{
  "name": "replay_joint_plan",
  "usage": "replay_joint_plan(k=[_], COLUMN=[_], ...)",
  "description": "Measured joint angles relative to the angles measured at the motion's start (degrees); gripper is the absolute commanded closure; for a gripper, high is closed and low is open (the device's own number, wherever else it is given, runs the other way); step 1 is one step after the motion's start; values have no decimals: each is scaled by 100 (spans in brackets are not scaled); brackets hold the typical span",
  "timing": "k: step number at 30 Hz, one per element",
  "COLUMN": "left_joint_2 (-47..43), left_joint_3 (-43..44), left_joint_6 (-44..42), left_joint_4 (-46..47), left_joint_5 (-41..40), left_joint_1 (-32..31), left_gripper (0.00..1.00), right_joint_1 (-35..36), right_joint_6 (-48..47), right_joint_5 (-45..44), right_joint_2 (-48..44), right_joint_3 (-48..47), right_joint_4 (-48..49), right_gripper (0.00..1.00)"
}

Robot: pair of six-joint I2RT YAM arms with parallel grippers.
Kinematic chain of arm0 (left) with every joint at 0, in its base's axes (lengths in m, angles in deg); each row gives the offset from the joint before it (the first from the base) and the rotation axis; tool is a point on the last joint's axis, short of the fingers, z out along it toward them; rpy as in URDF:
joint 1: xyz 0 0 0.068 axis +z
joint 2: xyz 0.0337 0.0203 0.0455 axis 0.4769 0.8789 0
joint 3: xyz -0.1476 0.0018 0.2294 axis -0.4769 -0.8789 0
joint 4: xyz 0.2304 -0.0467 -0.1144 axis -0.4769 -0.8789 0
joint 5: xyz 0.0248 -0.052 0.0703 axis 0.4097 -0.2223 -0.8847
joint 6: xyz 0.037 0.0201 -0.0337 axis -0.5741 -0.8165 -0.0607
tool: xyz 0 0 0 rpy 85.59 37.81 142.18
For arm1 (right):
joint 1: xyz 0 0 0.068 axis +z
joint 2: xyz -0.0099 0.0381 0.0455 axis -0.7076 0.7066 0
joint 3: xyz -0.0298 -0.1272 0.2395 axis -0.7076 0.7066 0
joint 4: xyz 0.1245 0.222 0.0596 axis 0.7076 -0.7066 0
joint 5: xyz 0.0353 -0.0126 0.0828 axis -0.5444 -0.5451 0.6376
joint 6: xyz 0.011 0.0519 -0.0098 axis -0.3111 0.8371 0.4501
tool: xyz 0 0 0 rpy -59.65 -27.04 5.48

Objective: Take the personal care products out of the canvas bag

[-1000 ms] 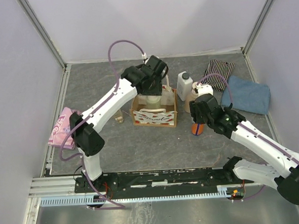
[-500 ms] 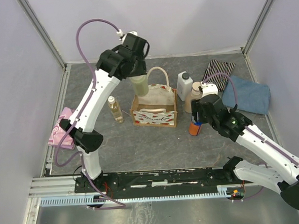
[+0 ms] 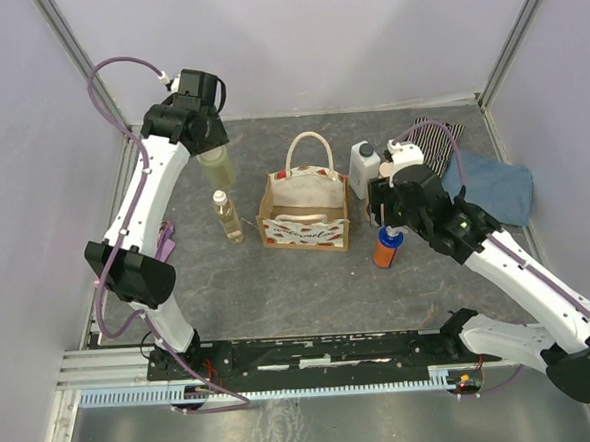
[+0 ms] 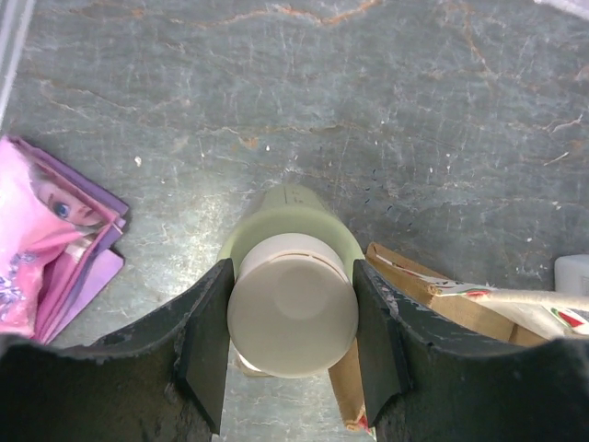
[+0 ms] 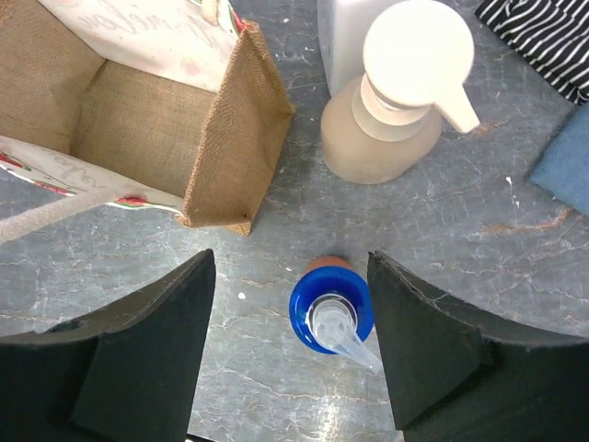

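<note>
Next I will lower my left gripper and shift toward the bag, onto bare table (image 3: 240, 197) (image 4: 316, 195) beside the amber bottle, since the yellowish-green bottle still hangs in the air.
The cream canvas bag (image 3: 305, 212) stands mid-table with its handle up; I see nothing inside it in the right wrist view (image 5: 138, 129). My left gripper (image 3: 209, 151) is shut on the beige cap of a yellowish-green bottle (image 4: 293, 313) and holds it in the air, left of and behind the bag. A small amber bottle (image 3: 227, 215) stands left of the bag. My right gripper (image 5: 290, 276) is open above the orange bottle with the blue pump (image 5: 331, 308), which stands right of the bag. The beige pump bottle (image 5: 396, 110) and a white bottle (image 3: 364, 167) stand behind it.
A pink folded cloth (image 4: 46, 239) lies at the left edge, partly hidden by my left arm in the top view. A striped cloth (image 3: 435, 132) and a blue cloth (image 3: 494, 191) lie at the back right. Walls close in three sides.
My left gripper lifted the yellowish-green bottle out of the bag and carried it left and back. My right gripper rose off the orange bottle, which stays standing.
</note>
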Motion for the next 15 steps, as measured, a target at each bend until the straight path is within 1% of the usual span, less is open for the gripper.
replay_joint_plan(k=[3,7,10,12,15], left_joint_2=[0,131,291,380,461], left_joint_3=[-514,-1069,-1231,-1311,-1478], left_joint_6=[0,0,0,0,0], left_joint_4=[407,754,866,931,1064], left_joint_5=[105,284,334,356,455], left_joint_1=[9,-4,-4,2,35], left_gripper=[96,91,86,78,59], right_joint_1=[0,0,0,0,0], right_joint_6=[-61,-129,-149,-142,-107], right_joint_5=[90,214,280,315,404], right_joint_2=[232,560,752,933,1283], right_joint_3=[-181,-498,-695,-883,-1191], right_joint_4=[-48,-118,-170,-284,-459], right_gripper=[23,13,12,12,10])
